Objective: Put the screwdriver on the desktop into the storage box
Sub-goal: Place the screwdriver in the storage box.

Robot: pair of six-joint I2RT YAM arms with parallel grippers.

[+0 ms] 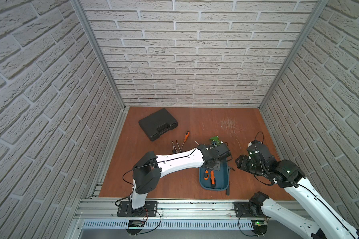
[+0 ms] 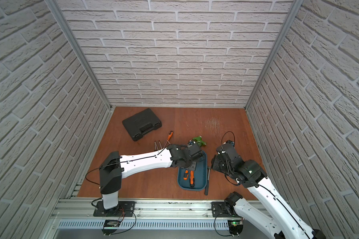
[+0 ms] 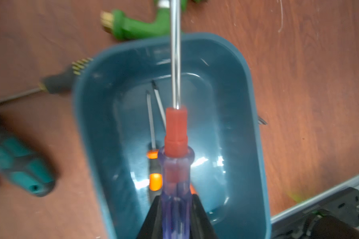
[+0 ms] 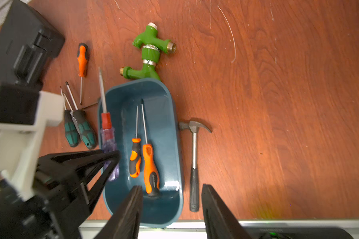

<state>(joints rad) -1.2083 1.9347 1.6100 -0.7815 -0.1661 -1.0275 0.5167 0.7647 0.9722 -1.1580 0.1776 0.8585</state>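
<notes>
My left gripper is above the orange-handled pair in the storage box, so it will go down toward the bare bottom point(image 1: 220, 176) point(image 3: 208, 179) on the box's hammer side and let go of the purple screwdriver.
My left gripper point(image 3: 175, 198) is shut on a screwdriver point(image 3: 176, 132) with a clear purple handle and red collar, held above the teal storage box point(image 3: 255, 115), shaft pointing past the far rim. Two orange-handled screwdrivers point(image 4: 150, 163) lie inside the box. On the desktop point(image 1: 174, 182) beside the box lie an orange screwdriver point(image 4: 82, 60) and two green-and-black ones point(image 4: 85, 130). Open and holding nothing, my right gripper point(image 4: 172, 188) hovers over the box's near end and the hammer.
A hammer point(image 4: 194, 165) lies along the box's right side. A green tap fitting point(image 4: 149, 55) sits just beyond the box. The black tool case point(image 1: 158, 124) stands at the back left. Brick walls close in three sides, and a metal rail point(image 1: 195, 207) runs along the front edge.
</notes>
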